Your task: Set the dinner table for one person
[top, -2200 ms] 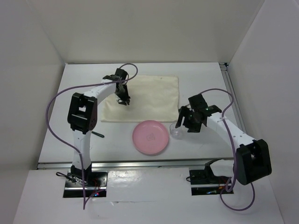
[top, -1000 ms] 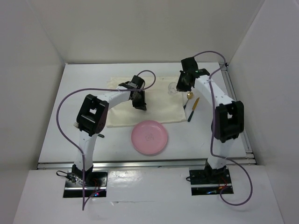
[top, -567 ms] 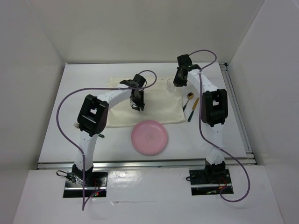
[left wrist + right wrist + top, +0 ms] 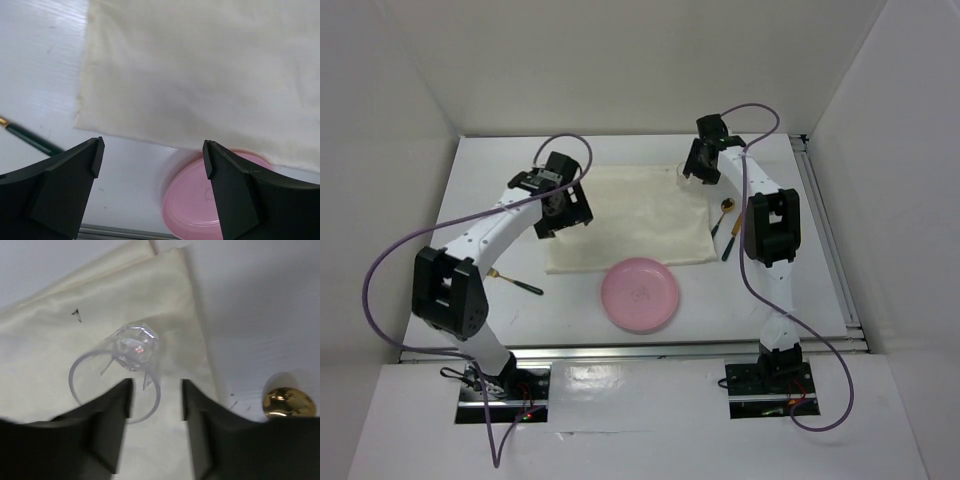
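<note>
The fork's dark green handle [image 4: 528,287] [image 4: 35,140] lies below and nearer my base. My left gripper will next draw back, turn to match the handle's slant, and lower onto it.
The dinner table [image 4: 490,180] is a white top carrying a cream cloth mat [image 4: 630,215]. A clear glass [image 4: 686,172] stands upright on the mat's far right corner. My right gripper [image 4: 696,168] hovers over it, jaws open a little, and the near side of the glass [image 4: 125,360] rim runs between the fingers [image 4: 107,410]. Above the mat's left edge, my left gripper [image 4: 560,208] is wide open and holds nothing. In the left wrist view the mat [image 4: 200,65] lies ahead of the gripper [image 4: 152,157], and the pink plate [image 4: 215,200] shows low right.
The pink plate [image 4: 640,295] sits in front of the mat. A gold spoon [image 4: 725,208] and a dark-handled knife [image 4: 732,240] lie right of the mat. A dark-handled fork [image 4: 515,283] lies near the left arm. A metal rail [image 4: 820,230] runs along the right edge.
The right arm carried the glass to the mat's far right corner and its jaws parted. The left arm drew back from the mat's middle to its left edge and opened wide.
</note>
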`<state>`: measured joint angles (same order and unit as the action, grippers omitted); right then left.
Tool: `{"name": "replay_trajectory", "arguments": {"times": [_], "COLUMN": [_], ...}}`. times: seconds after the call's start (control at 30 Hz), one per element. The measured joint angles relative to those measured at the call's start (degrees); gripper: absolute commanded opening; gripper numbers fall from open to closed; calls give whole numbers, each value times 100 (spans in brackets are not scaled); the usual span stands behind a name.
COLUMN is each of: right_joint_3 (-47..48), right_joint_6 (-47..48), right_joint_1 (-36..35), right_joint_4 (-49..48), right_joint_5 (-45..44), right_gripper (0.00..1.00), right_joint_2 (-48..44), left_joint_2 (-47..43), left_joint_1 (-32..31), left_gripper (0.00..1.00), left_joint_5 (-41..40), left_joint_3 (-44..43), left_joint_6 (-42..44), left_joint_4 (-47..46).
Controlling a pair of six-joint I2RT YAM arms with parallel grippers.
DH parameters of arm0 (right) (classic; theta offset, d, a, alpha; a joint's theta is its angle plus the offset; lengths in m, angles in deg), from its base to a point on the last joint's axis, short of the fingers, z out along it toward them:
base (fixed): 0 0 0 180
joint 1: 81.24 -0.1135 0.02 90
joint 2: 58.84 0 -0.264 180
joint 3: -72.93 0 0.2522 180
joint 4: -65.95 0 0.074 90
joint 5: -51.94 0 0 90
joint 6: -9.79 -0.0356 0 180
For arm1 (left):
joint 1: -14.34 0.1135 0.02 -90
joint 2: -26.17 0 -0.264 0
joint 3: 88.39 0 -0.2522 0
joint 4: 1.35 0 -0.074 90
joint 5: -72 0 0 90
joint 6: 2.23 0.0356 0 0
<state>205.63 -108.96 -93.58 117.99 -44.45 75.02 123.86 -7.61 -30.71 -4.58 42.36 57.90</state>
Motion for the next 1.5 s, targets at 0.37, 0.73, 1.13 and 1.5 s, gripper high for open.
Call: {"name": "replay_trajectory", "arguments": {"times": [0.37, 0.73, 1.13, 1.5], "right_joint_3": [-37, -953, -1827, -2203], "right_joint_6": [149, 297, 452, 466], "right_joint_1": [0, 0, 37, 247], "right_joint_4": [-17, -404, -461, -380], "right_joint_5": [166, 581, 719, 638], "right_gripper": [100, 100, 100, 100], "right_joint_2": [-190, -2118, -2833, -3165], "left_joint_2": [-1386, -1735, -723, -645], "left_joint_1": [879, 1812, 2249, 2194], "left_gripper": [100, 90, 65, 0], "left_joint_5": [-555, -597, -269, -697], "left_joint_3": [1598, 2734, 3145, 2726], "left_joint_6": [-1237, -2374, -2531, -2000], "left_joint_4": [765, 863, -197, -122]}}
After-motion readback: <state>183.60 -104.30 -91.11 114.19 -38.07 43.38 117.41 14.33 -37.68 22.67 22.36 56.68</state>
